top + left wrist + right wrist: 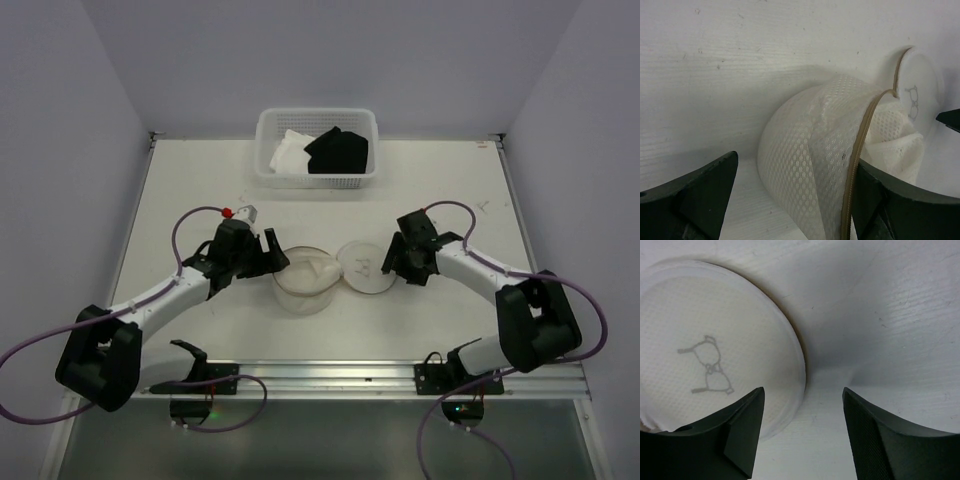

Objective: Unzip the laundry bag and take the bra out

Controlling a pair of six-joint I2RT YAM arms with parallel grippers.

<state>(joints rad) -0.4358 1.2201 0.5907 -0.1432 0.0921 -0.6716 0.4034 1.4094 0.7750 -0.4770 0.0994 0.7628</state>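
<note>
I need to lower my right gripper next onto the lid's edge farthest from the bag's opening and close there, since it is already between the gripper's open fingers.
The laundry bag lies unzipped at the table's middle, its round lid with the bra icon flipped flat to the right. White fabric, apparently the bra, shows inside the opening. My left gripper is open and straddles the bag's mesh wall. One finger sits inside the tan zipper rim, and the other finger stands clear of the mesh. My right gripper is open over the lid's right edge, holding nothing.
A white perforated basket with white and black clothes stands at the back centre. Purple cables loop from both arm bases at the near edge. White walls close in the table on the left, right and back.
</note>
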